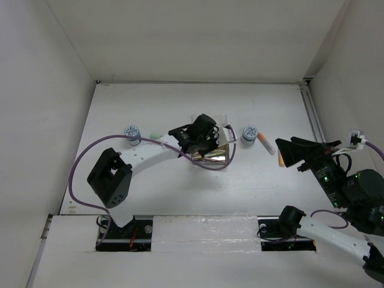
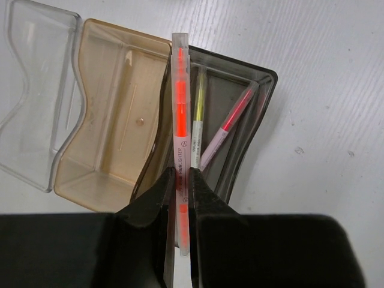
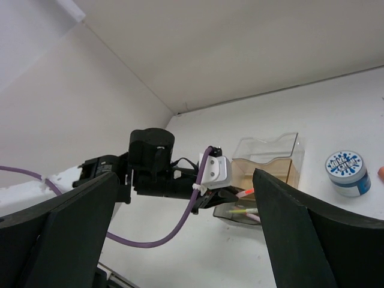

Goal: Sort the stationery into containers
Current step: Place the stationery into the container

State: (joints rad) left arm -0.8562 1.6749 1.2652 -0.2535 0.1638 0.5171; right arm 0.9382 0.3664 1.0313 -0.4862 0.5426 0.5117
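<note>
My left gripper needs to lower the orange-red pen (image 2: 180, 108) between the compartment's sides next and release it there, because the dark compartment (image 2: 210, 124) below my left gripper already holds similar pens.
My left gripper (image 1: 203, 143) (image 2: 180, 174) is shut on a thin orange-red pen (image 2: 180, 108) and holds it over the clear organizer (image 1: 221, 157) (image 2: 264, 78). The pen points along the organizer's dark compartment, where a yellow pen (image 2: 198, 108) and a red pen (image 2: 233, 120) lie. The tan compartment (image 2: 114, 120) beside it holds no stationery. My right gripper (image 1: 281, 153) (image 3: 186, 180) is open and empty, right of the organizer (image 3: 267, 159). Two blue-grey jars (image 1: 132, 132) (image 1: 249, 133) stand on the table; the right one shows in the right wrist view (image 3: 347, 171). An orange-and-white marker (image 1: 264, 143) lies beside the right jar.
A pale green marker (image 1: 155, 135) lies just right of the left jar. The left arm's purple cable (image 1: 90, 150) loops over the table's left side. White walls close in the table on three sides, with a rail (image 1: 312, 114) along the right edge.
</note>
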